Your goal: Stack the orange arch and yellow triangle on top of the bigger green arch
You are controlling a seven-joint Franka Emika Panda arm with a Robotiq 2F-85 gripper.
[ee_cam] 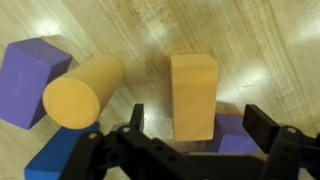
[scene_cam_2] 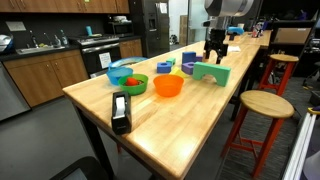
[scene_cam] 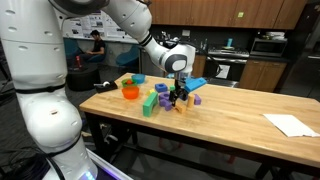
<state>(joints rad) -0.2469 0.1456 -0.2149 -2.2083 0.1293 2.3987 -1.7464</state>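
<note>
My open fingers are already on both sides of the orange arch, so next I should bring my gripper down around the near end of the arch and close across its width.
In the wrist view the orange arch (ee_cam: 193,95) lies on the wooden table, seen from above as a plain rectangle. My gripper (ee_cam: 198,122) hangs open over its near end, one finger on each side and apart from it. In both exterior views the gripper (scene_cam: 178,94) (scene_cam_2: 215,48) points straight down over the cluster of blocks. The bigger green arch (scene_cam_2: 212,72) (scene_cam: 150,103) stands upright at the cluster's edge. The yellow triangle (scene_cam_2: 190,62) sits beside it.
An orange cylinder (ee_cam: 82,92), a purple block (ee_cam: 30,80) and a blue block (ee_cam: 55,155) lie close beside the arch. Another purple block (ee_cam: 235,135) sits under the gripper. An orange bowl (scene_cam_2: 168,86), a green bowl (scene_cam_2: 128,80), a black tape dispenser (scene_cam_2: 120,112) and white paper (scene_cam: 290,124) are on the table.
</note>
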